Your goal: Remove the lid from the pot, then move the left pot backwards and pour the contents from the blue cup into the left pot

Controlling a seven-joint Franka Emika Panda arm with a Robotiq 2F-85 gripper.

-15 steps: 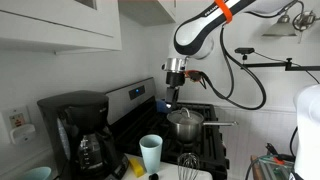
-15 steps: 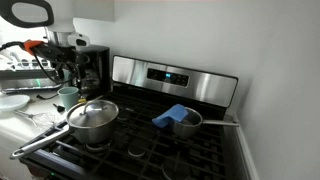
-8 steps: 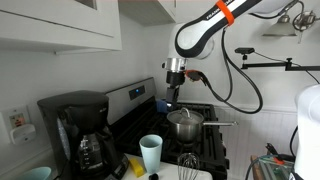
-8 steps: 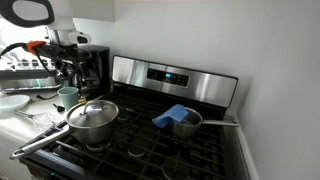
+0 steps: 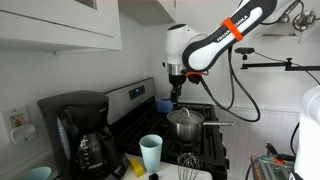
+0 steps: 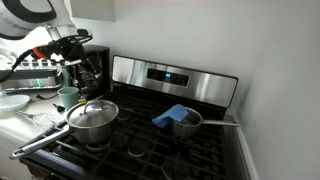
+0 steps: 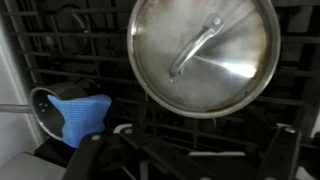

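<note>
My open gripper moves down with a turn around the lid's arched metal handle point(image 6: 94, 104) point(image 7: 194, 50) next, since it lies below and slants across the wrist view.
The left pot point(image 5: 185, 126) is a shiny steel saucepan with a long handle, and it stands on the stove's front burner. Its steel lid point(image 7: 205, 55) sits on it and also shows in an exterior view point(image 6: 92, 110). My gripper point(image 5: 175, 93) hangs above the lid without touching it. In the wrist view its fingers point(image 7: 185, 160) are spread wide and empty. The blue cup point(image 5: 150, 152) stands upright on the counter beside the stove and also shows in an exterior view point(image 6: 67, 96). Its contents are hidden.
A small steel pot point(image 6: 186, 123) with a blue cloth point(image 7: 80, 115) in it sits on another burner. A black coffee maker point(image 5: 78, 130) stands on the counter by the stove's control panel point(image 6: 170, 77). A whisk point(image 5: 186, 160) lies near the cup.
The arm's upper links have swung and changed pose. The gripper stays above the lidded pot. Pot, lid and cup have not moved.
</note>
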